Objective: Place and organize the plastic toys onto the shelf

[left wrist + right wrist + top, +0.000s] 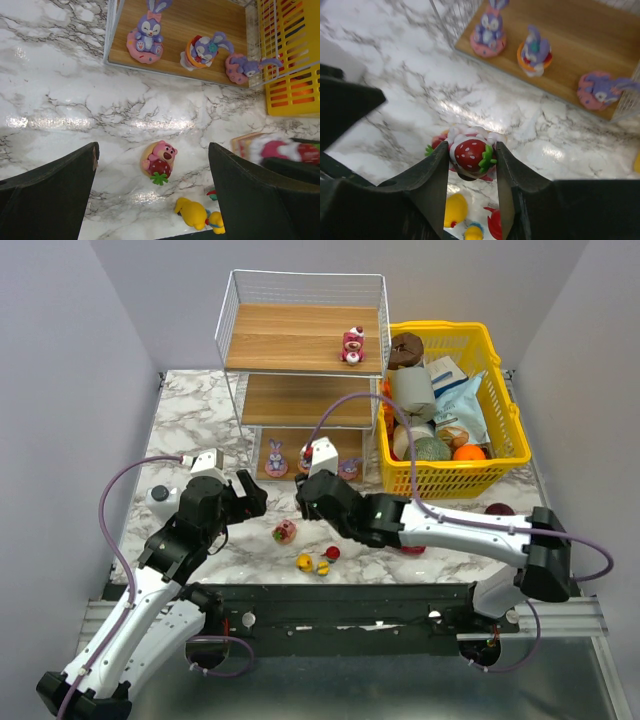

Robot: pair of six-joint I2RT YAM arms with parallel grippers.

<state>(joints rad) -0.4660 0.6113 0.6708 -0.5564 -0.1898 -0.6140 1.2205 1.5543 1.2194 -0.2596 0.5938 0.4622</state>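
The robot's right gripper holds the pink bear toy with a strawberry hat. Next, it needs to lift the toy up and outward to the top board's empty front [301,355] beside the other pink bear and let go of it there.
My right gripper [470,161] is shut on a pink bear toy with a strawberry hat [469,154] and holds it above the marble table, in front of the shelf [300,335]; it also shows in the left wrist view. My left gripper [152,195] is open and empty, above another pink bear with a strawberry [160,160] that lies on the table [285,531]. Two yellow ducks [303,562] [323,567] and a red duck [333,552] lie close by. Three purple bunnies [146,37] [204,50] [245,65] are on the bottom board. A pink bear [352,346] stands on the top board.
A yellow basket [515,455] full of groceries stands right of the shelf. A dark purple ball [499,509] lies in front of the basket. A small white object [158,495] sits at the table's left, beside my left arm.
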